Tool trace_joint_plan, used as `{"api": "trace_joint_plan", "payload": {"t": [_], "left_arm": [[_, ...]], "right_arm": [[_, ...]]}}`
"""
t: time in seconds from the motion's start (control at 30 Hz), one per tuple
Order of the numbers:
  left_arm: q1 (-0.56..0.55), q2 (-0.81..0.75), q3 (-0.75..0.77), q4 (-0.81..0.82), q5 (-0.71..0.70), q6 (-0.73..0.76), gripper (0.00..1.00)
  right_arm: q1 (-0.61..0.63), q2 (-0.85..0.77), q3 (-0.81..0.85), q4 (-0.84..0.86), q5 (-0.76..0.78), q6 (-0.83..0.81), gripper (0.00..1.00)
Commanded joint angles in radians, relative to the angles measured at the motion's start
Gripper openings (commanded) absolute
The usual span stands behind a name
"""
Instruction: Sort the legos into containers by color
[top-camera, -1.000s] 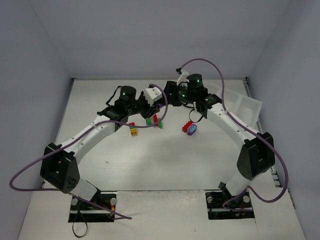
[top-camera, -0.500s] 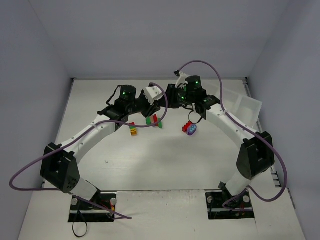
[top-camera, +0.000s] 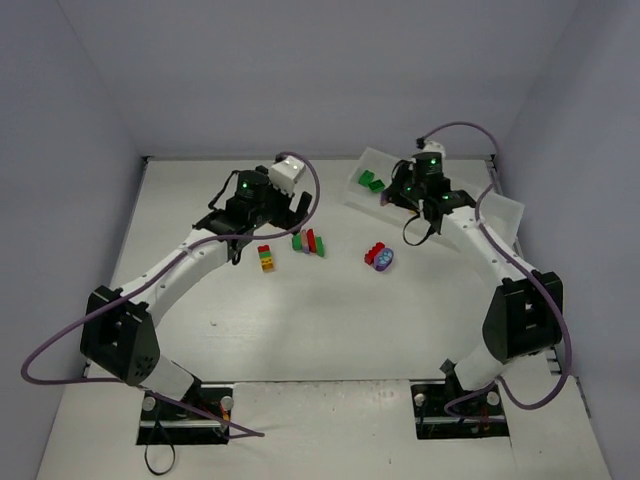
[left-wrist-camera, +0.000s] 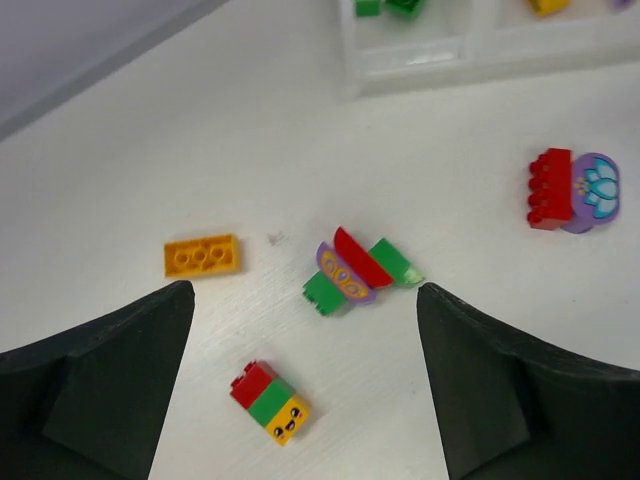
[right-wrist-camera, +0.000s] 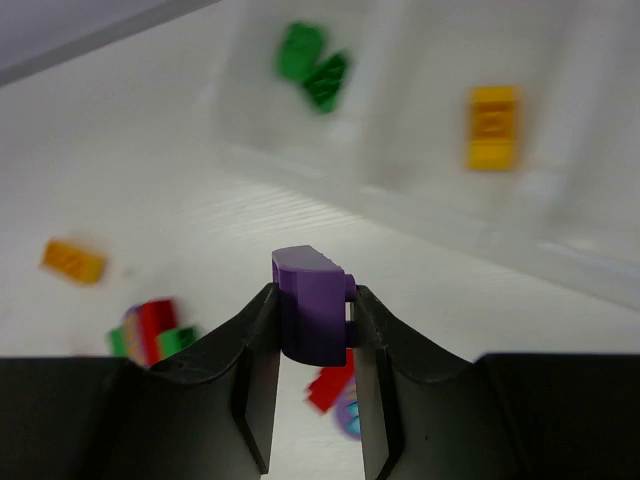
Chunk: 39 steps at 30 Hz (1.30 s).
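The section of the tray past the orange-yellow brick looks empty, so I will move my right gripper to the right in the top view over it and lower it to let go.
In the right wrist view my right gripper (right-wrist-camera: 312, 350) is shut on a purple brick (right-wrist-camera: 312, 315), held in the air in front of the translucent tray of containers (right-wrist-camera: 400, 205). Two green bricks (right-wrist-camera: 312, 65) lie in one compartment and an orange-yellow brick (right-wrist-camera: 494, 125) in the one beside it. My left gripper (left-wrist-camera: 305, 380) hangs open above the table with nothing between its fingers. Below it lie a red-green-yellow stack (left-wrist-camera: 270, 402), a green, red and purple cluster (left-wrist-camera: 358, 270), an orange plate (left-wrist-camera: 202, 254), and a red brick joined to a rounded purple piece (left-wrist-camera: 572, 190).
The tray (top-camera: 500, 210) runs along the back right of the table, its left end (top-camera: 375, 160) near my right wrist. Grey walls close in the table at the back and on both sides. The loose bricks (top-camera: 309, 242) lie between the two arms.
The two grippers were together over the brick cluster. The left one has opened and drawn back. The right arm has swung right toward the tray with the purple brick in its grip.
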Motion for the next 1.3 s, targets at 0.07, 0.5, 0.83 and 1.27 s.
{"api": "trace_joint_plan", "payload": {"t": [0.07, 0.5, 0.83, 1.27], "left_arm": [[0.079, -0.023, 0.012, -0.077, -0.151, -0.2, 0.86], [0.162, 0.044, 0.037, -0.171, -0.199, -0.28, 0.86], [0.186, 0.231, 0.204, -0.236, -0.193, -0.298, 0.86], [0.213, 0.526, 0.474, -0.345, -0.119, -0.077, 0.86]], "right_arm": [[-0.136, -0.067, -0.047, -0.034, 0.448, 0.074, 0.04], [-0.32, 0.212, 0.06, -0.036, 0.47, 0.134, 0.23], [-0.323, 0.195, 0.111, -0.039, 0.381, 0.094, 0.61], [-0.259, -0.096, -0.024, -0.034, 0.171, 0.039, 0.62]]}}
